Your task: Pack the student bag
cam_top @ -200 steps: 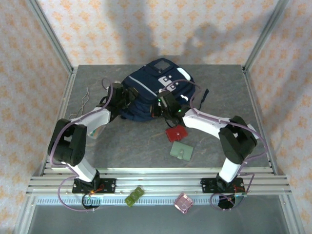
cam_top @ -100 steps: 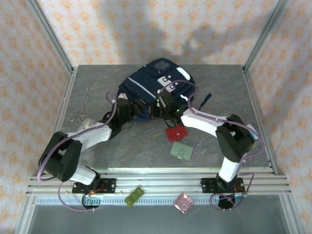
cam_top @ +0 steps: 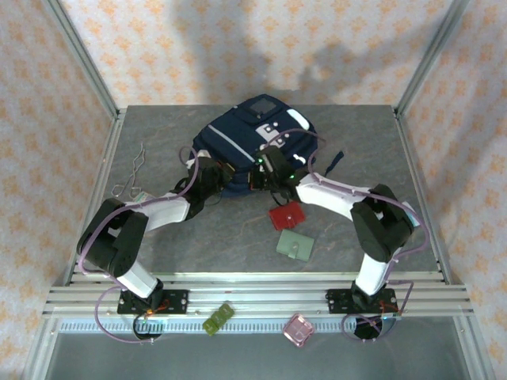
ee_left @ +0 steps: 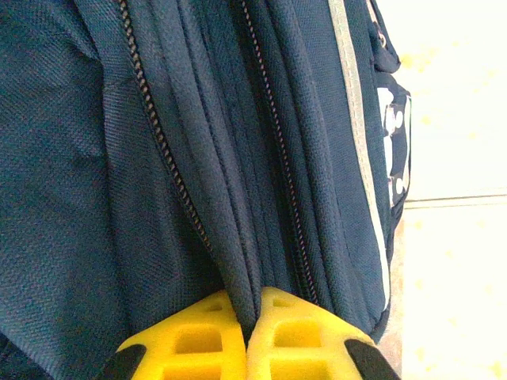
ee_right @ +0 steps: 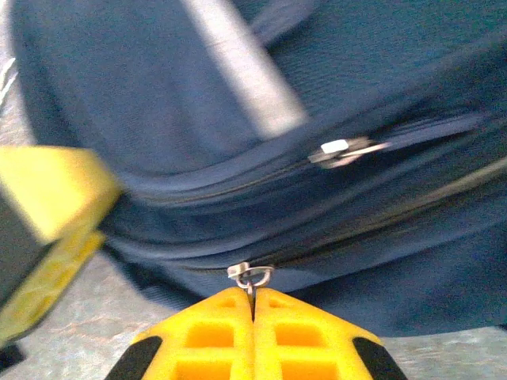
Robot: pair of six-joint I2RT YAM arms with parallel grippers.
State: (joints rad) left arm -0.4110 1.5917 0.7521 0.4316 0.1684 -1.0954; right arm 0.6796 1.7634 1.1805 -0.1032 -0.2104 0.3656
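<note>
My right gripper draws the metal pull [ee_right: 252, 277] along the zipper line [ee_right: 396, 218] next, which runs on past my gripper, away from the fold my left gripper holds, and releases it.
The student bag [cam_top: 245, 142], a large navy backpack with a grey-white stripe, lies at the back middle of the table. My left gripper [cam_top: 215, 176] is at its front left edge, shut on a fold of the bag's fabric [ee_left: 242, 277] between two zipper lines. My right gripper [cam_top: 268, 176] is at the bag's front edge, shut on a metal zipper pull [ee_right: 252, 277]. A second zipper pull [ee_right: 342, 149] shows higher on the bag [ee_right: 238, 119]. The left gripper's yellow finger [ee_right: 47, 222] appears at the left of the right wrist view.
A red flat item [cam_top: 287, 215] and a pale green wallet-like item [cam_top: 295, 245] lie in front of the bag. A wire clip [cam_top: 133, 170] lies at the left. A green block [cam_top: 218, 318] and a pink block [cam_top: 298, 328] sit on the front rail.
My left arm swung from the bag's left side round to its front edge and its gripper closed on the fabric. The right gripper stayed shut on the zipper pull.
</note>
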